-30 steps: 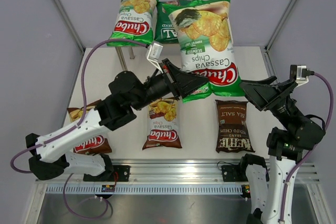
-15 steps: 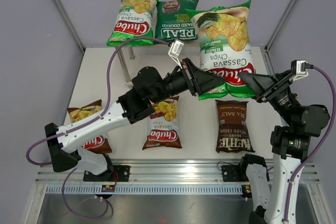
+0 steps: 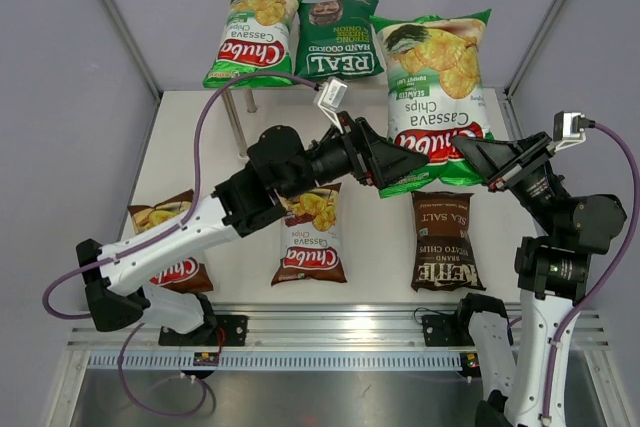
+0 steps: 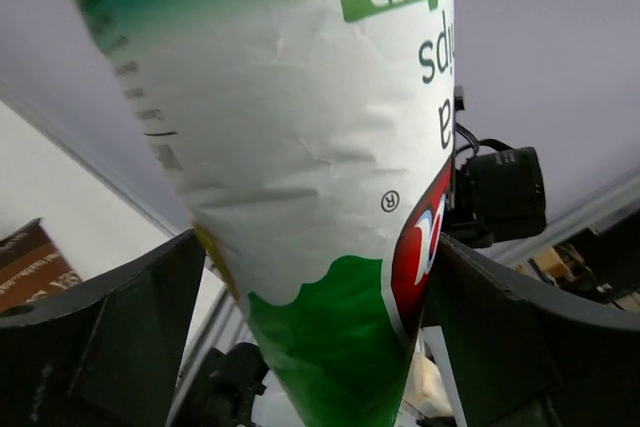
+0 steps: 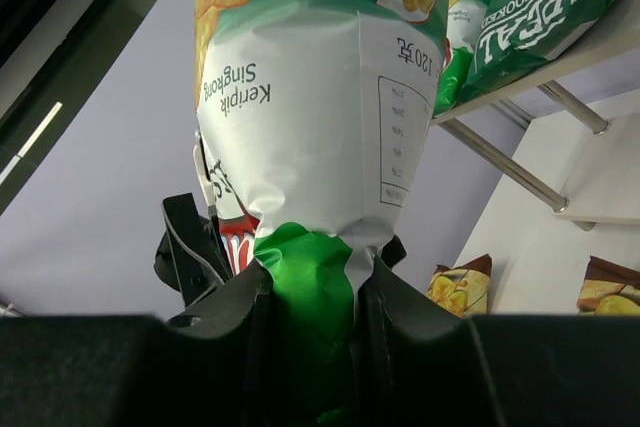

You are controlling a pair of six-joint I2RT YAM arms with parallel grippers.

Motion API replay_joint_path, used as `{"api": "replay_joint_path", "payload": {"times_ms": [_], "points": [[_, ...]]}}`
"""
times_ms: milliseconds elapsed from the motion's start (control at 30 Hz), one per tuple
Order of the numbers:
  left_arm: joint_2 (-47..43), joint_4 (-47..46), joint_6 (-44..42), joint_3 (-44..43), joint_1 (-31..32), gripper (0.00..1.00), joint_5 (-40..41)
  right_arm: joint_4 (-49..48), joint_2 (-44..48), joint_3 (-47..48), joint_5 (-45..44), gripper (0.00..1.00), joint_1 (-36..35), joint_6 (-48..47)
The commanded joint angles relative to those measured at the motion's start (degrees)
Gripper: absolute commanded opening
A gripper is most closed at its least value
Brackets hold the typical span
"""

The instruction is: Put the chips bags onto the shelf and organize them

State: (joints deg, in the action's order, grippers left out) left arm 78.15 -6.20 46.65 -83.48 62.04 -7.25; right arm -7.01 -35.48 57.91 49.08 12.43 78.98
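Observation:
I should carry the Chuba bag outward with my right gripper and release it on the bare board beside the REAL bag.
A light-green Chuba bag hangs upright in the air by the right end of the shelf. My right gripper is shut on its green bottom edge. My left gripper stands open around the bag's lower left corner, with its fingers spread wide on either side. Another light-green Chuba bag and the dark-green REAL bag lie on the shelf's top board. A brown Chuba bag, a second one and the Kettle bag lie on the table.
The shelf's metal legs stand at the back of the white table. Grey walls close in the back and both sides. The left arm reaches across the left brown bag.
The light-green bag has moved right and slightly down beside the REAL bag. My left gripper has opened and let go of it. My right gripper has closed on its bottom edge.

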Motion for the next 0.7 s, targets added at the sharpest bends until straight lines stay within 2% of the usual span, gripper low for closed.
{"api": "replay_joint_path", "payload": {"times_ms": [0,67,267,400,500,667], "points": [[-4.5,4.3,-3.2,-1.6,-1.5,0.97,7.0,-0.6,-1.0,3.1,-1.1,0.23,-0.4,-1.9],[-6.4,7.4,-5.2,-1.5,-1.9,0.99,13.5,0.7,-2.0,3.2,-2.6,0.22,-0.4,-2.4],[-14.2,19.4,-9.1,2.5,-2.6,0.99,24.2,3.6,-8.1,6.1,-6.4,0.21,-0.4,-5.4],[-20.2,25.9,-13.1,6.0,-2.6,0.99,26.3,4.8,-14.2,9.1,-7.5,0.21,-0.3,-9.8],[-25.0,32.9,-16.4,7.7,-2.6,0.99,25.2,3.7,-22.5,12.0,-6.1,0.21,-0.3,-10.8],[-35.0,43.7,-19.2,13.5,-2.6,0.99,24.5,8.3,-32.8,21.9,-6.3,0.20,-0.1,-14.8]]}}
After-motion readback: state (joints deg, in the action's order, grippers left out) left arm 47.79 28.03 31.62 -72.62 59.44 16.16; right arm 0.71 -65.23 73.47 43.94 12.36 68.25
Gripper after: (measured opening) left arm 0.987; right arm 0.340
